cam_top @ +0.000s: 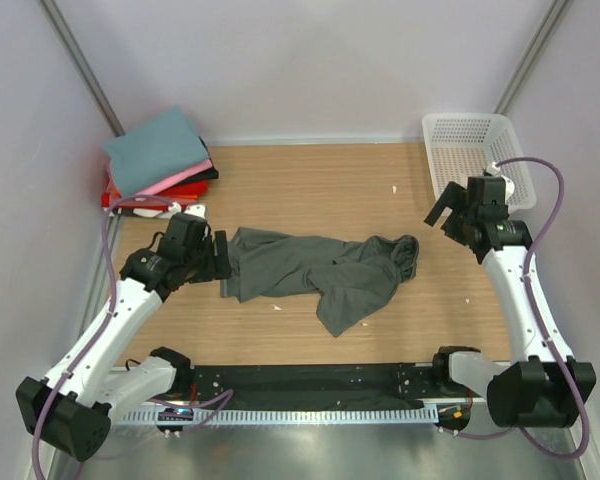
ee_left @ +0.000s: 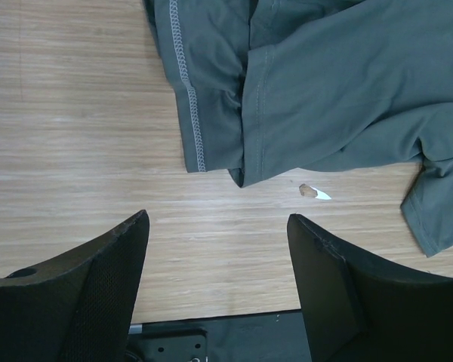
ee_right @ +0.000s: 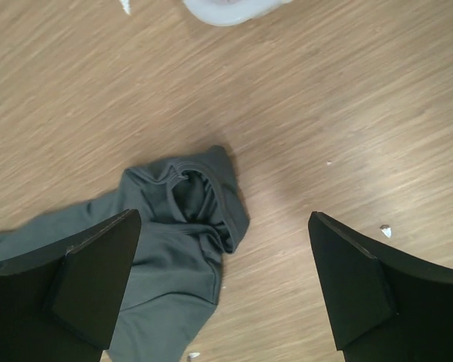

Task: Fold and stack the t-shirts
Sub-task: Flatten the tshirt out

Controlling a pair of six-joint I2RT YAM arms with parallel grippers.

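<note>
The fold's near tip (cam_top: 336,326) sticks out below, back and left in the top view, so next the right gripper needs to sweep back, across and down onto it.
A dark grey-green t-shirt (cam_top: 325,272) lies crumpled in the middle of the wooden table. Its hem shows in the left wrist view (ee_left: 302,83) and its collar in the right wrist view (ee_right: 189,204). A stack of folded shirts (cam_top: 160,158), teal-blue on top with pink, black and red below, sits at the back left corner. My left gripper (cam_top: 220,256) is open and empty just left of the shirt's hem edge. My right gripper (cam_top: 442,212) is open and empty, raised to the right of the collar.
A white plastic lattice basket (cam_top: 477,150) stands at the back right, behind the right gripper. Small white scraps (ee_left: 315,192) lie on the wood. A black rail (cam_top: 310,385) runs along the near edge. White walls close in the sides.
</note>
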